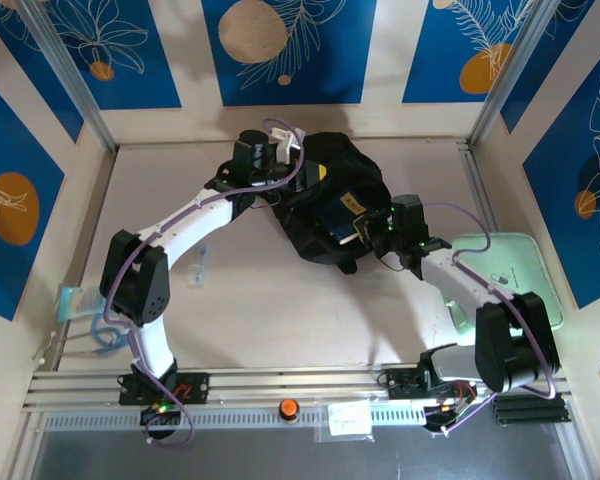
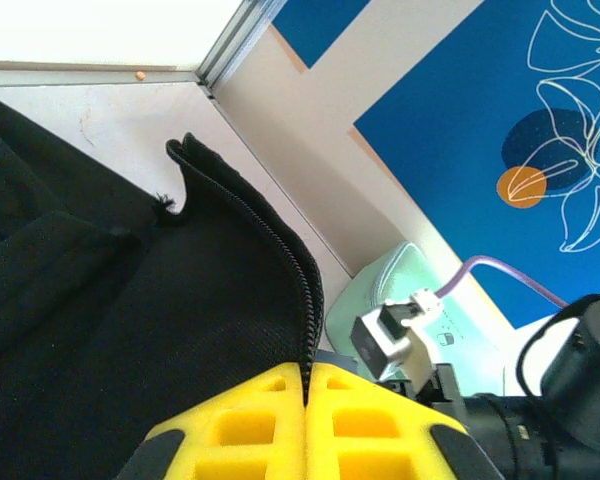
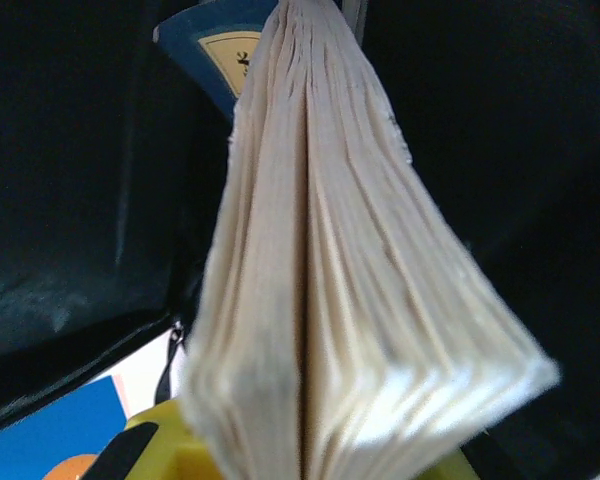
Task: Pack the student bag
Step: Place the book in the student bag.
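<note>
My right gripper should go slightly outward and down into the bag's opening, then release the blue-covered book (image 1: 342, 218).
The student bag (image 1: 330, 190), a black fabric backpack, lies at the back middle of the table with its mouth held open. My left gripper (image 1: 267, 160) is at the bag's left rim. In the left wrist view its yellow fingers (image 2: 250, 420) are shut on the zipper edge (image 2: 298, 270) of the bag (image 2: 100, 320). My right gripper (image 1: 382, 235) holds a blue-covered book (image 1: 342, 218) at the bag's opening. In the right wrist view that gripper (image 3: 305, 465) is shut on the book's fanned cream pages (image 3: 330, 300), with the blue cover (image 3: 215, 45) and the dark bag interior (image 3: 70, 180) beyond.
A mint-green zip case (image 1: 505, 270) lies at the right, under the right arm. A thin clear pen-like item (image 1: 200, 265) lies left of centre, and a plastic pouch (image 1: 75, 300) sits at the table's left edge. The walls stand close behind the bag.
</note>
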{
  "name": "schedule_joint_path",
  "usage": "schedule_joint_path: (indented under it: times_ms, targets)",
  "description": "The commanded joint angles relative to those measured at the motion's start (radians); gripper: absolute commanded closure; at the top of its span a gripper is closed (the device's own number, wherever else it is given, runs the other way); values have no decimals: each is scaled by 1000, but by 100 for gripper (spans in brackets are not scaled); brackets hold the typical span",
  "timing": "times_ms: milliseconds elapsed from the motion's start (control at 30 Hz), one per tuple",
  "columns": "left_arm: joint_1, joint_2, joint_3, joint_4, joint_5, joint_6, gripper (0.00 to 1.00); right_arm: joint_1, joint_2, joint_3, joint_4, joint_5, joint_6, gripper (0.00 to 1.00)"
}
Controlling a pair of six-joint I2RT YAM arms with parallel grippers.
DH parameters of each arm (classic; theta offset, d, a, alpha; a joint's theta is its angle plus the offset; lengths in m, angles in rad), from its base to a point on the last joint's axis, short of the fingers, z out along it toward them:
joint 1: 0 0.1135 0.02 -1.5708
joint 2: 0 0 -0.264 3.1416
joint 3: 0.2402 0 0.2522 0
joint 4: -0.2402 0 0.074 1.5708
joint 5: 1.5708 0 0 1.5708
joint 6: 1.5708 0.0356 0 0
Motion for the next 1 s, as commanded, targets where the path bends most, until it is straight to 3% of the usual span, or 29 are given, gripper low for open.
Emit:
schedule_joint_path:
  times_ms: [0, 167, 333, 567, 767, 967]
  targets:
    - [-9, -64, -4, 88, 50, -9, 100, 9, 34, 47, 68, 5, 32, 100]
    - [-9, -67, -10, 98, 52, -14, 100, 12, 99, 63, 119, -46, 102, 100]
    - [-9, -73, -12, 105, 52, -15, 100, 31, 90, 37, 37, -9, 175, 100]
    - [-9, -68, -12, 122, 61, -28, 100, 10, 141, 71, 86, -21, 132, 100]
    - [-9, -69, -21, 141, 59, -43, 100, 14, 254, 135, 128, 110, 92, 100]
    - [-9, -62, -23, 152, 62, -59, 100, 5, 431, 234, 218, 79, 78, 98]
